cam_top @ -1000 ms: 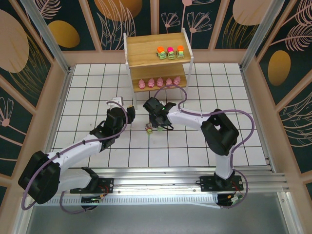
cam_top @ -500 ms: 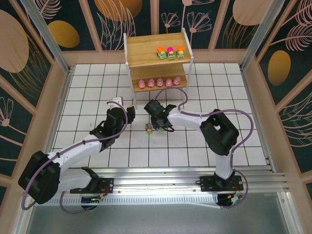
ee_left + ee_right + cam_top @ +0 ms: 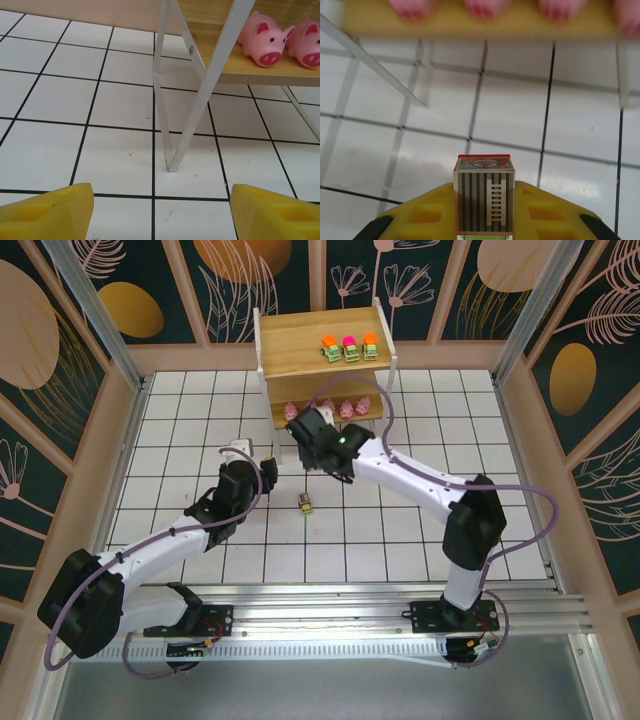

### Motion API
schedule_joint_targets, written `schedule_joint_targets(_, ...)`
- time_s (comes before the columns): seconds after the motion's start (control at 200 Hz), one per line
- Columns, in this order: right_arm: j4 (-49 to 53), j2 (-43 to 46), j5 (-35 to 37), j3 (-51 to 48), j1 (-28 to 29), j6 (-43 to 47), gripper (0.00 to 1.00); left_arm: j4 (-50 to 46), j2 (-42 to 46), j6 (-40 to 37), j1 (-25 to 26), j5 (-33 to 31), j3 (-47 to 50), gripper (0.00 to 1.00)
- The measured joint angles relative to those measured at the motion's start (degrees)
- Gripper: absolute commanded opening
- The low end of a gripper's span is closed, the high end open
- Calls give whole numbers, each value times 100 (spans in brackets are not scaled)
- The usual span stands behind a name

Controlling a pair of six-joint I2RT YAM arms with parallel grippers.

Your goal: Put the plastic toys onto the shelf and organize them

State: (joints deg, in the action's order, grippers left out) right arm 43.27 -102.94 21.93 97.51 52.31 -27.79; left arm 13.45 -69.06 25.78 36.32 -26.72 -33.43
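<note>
The toy vehicle will be lifted outward by my right gripper next, and then my right gripper will lower it there.
My right gripper (image 3: 484, 212) is shut on a toy vehicle (image 3: 484, 197) with a striped grey-brown top and a white ladder print. In the top view the right gripper (image 3: 304, 431) hangs just in front of the shelf (image 3: 300, 340), near its left legs. Three vehicles (image 3: 350, 347) stand in a row on the upper board. Pink pigs (image 3: 349, 408) line the lower board, partly hidden by the arm. Another small vehicle (image 3: 306, 503) lies on the tiled floor. My left gripper (image 3: 264, 469) is open and holds nothing, its yellow fingertips (image 3: 55, 212) low over the tiles facing a shelf leg (image 3: 172, 125) and two pigs (image 3: 262, 37).
The white shelf legs and a slanted brace (image 3: 215, 75) stand close ahead of the left gripper. Wooden walls (image 3: 110, 410) ring the tiled floor. A white camera mount is fixed to the left wrist.
The right gripper has shut on a vehicle, lifted it off the floor and carried it up toward the shelf's lower board. One vehicle stays on the tiles. The left arm has not moved.
</note>
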Motion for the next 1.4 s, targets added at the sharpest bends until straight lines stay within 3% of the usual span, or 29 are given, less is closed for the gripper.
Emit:
schedule_joint_targets(0.19,745,-125,341,2022,35,286,18,0,-20,-2,0,87,0,73)
schedule_joint_targets(0.385,1497,-1067,629,4750,-22,691,18,2,-35,-2,0,144,0,73)
schedule_joint_targets(0.465,1611,-1412,629,5390,-142,828,16,2,-76,-7,0,201,0,72)
schedule_joint_targets(0.726,1379,-1523,393,4846,-804,1178,16,0,-243,-24,0,291,-76,73)
schedule_joint_targets(1.396,468,-1615,155,4911,-879,1558,16,0,-264,-24,0,291,-111,73)
